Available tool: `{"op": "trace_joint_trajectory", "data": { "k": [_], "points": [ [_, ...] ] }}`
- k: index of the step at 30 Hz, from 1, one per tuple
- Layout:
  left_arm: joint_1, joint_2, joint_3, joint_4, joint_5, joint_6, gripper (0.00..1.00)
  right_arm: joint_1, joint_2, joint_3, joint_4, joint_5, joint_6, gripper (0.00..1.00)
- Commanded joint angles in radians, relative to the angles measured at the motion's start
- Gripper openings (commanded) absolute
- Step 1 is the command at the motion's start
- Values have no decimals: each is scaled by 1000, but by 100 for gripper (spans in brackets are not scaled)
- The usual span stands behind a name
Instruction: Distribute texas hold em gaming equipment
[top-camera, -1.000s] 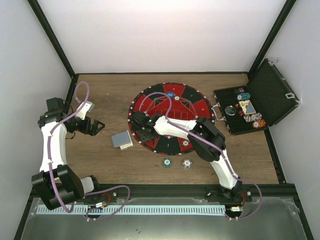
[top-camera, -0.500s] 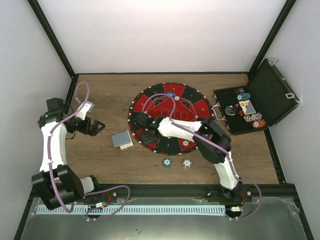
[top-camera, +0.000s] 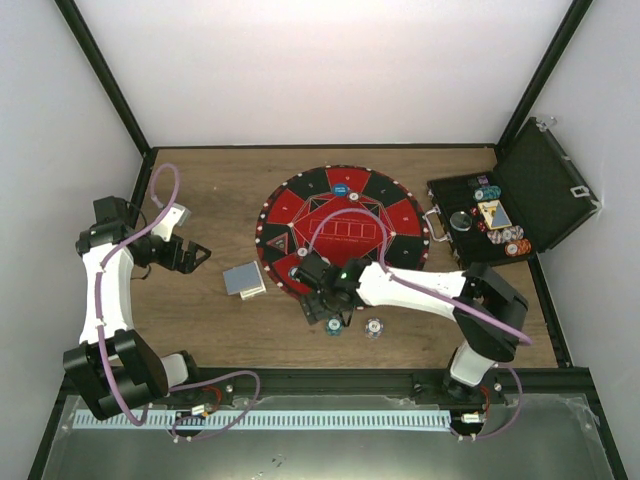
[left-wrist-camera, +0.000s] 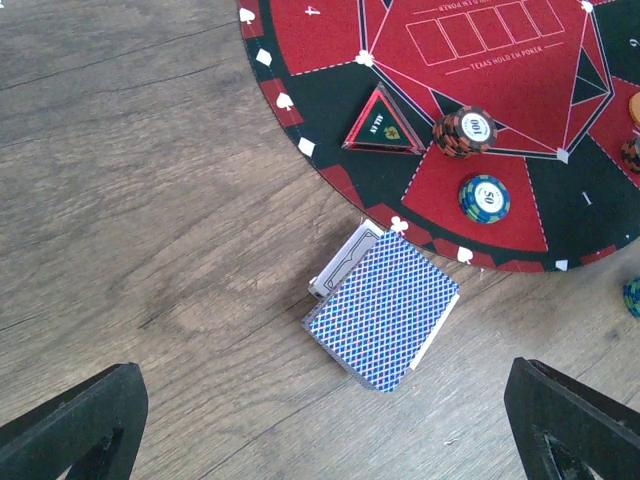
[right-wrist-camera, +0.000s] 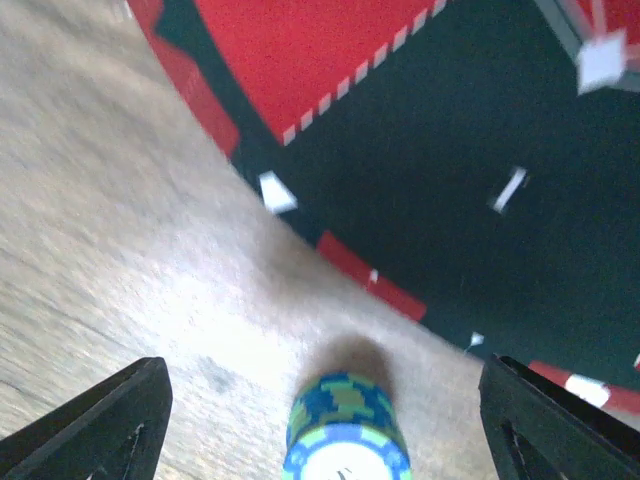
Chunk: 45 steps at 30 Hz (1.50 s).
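Note:
I should move the open fingers of my right gripper back and down around the teal chip stack (top-camera: 334, 325). It stands below my right gripper and slightly back of it.
My right gripper (top-camera: 320, 303) hangs open just off the near edge of the round red-and-black mat (top-camera: 340, 235). In the right wrist view a teal chip stack (right-wrist-camera: 345, 432) stands on the wood between its spread fingers (right-wrist-camera: 95, 420), untouched. A white chip stack (top-camera: 374, 327) sits beside the teal chip stack (top-camera: 334, 325). A grey-blue-backed card deck (left-wrist-camera: 385, 315) lies left of the mat. My left gripper (left-wrist-camera: 320, 430) is open above and short of it, holding nothing. On the mat rest a brown chip stack (left-wrist-camera: 465, 130), a teal chip (left-wrist-camera: 485, 197) and a blue button disc (top-camera: 341, 188).
A black hinged case (top-camera: 540, 185) lies open at the right with more chips and cards in its tray. A small triangular marker (left-wrist-camera: 383, 122) lies on the mat's left side. Dark frame walls border the table.
The right arm has swung off the mat's left side toward the near edge, its jaws widening, and now hovers at the teal stack. The left arm has not moved.

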Motion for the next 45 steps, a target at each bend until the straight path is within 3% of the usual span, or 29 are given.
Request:
{"op": "trace_joint_trajectory", "data": {
  "k": [1, 10, 19, 30, 40, 45],
  "points": [
    [6, -13, 27, -12, 29, 17, 100, 44, -21, -63, -31, -3, 65, 87],
    [6, -17, 27, -15, 24, 20, 100, 75, -18, -113, -2, -20, 89, 78],
    [6, -16, 24, -11, 22, 19, 100, 89, -6, -106, -10, -1, 98, 52],
    [6, -14, 26, -7, 21, 14, 100, 89, -8, -94, -43, 27, 97, 36],
    [6, -11, 34, -9, 28, 12, 100, 84, -61, -4, -139, 84, 91, 30],
    [6, -10, 35, -11, 30, 13, 100, 26, -67, 79, -178, 120, 50, 28]
  ]
}}
